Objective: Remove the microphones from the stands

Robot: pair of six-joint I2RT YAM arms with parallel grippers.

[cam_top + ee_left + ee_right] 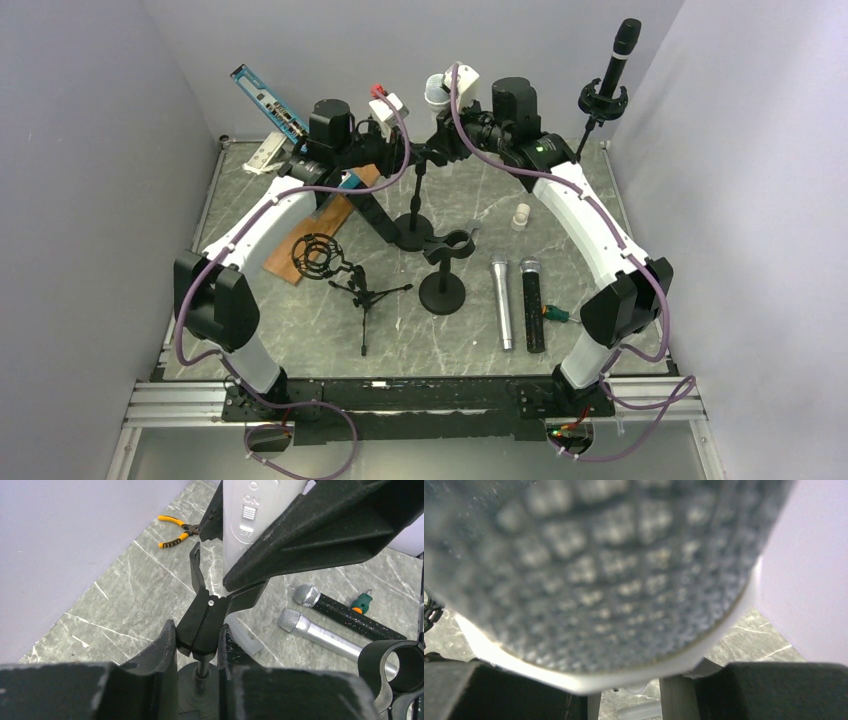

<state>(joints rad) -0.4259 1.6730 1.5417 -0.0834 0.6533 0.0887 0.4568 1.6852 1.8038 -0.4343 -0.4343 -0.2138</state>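
My right gripper should move the white microphone [437,90] back and down, then release it on the bare tabletop [479,315] beside the silver microphone.
The white microphone [437,90] stands upright at the back centre, its grey mesh head on top. It is just out of the black clip [206,615] of a round-based stand [413,238]. My right gripper [447,135] is shut on the microphone's body. In the right wrist view the blurred mesh head [614,570] fills the frame above my right gripper [639,692]. My left gripper [408,152] is shut on the clip's base, just above the pole, as the left wrist view [197,642] shows. There the white body [248,515] shows its on/off switch and lies against the clip's right prong.
A silver microphone [502,300] and a black one [532,305] lie at the front right beside a green screwdriver [555,313]. An empty-clip stand [443,290], a shock-mount tripod [322,257], a wooden board [320,225], a far-right stand with a black microphone [618,55], and pliers [175,530] are around.
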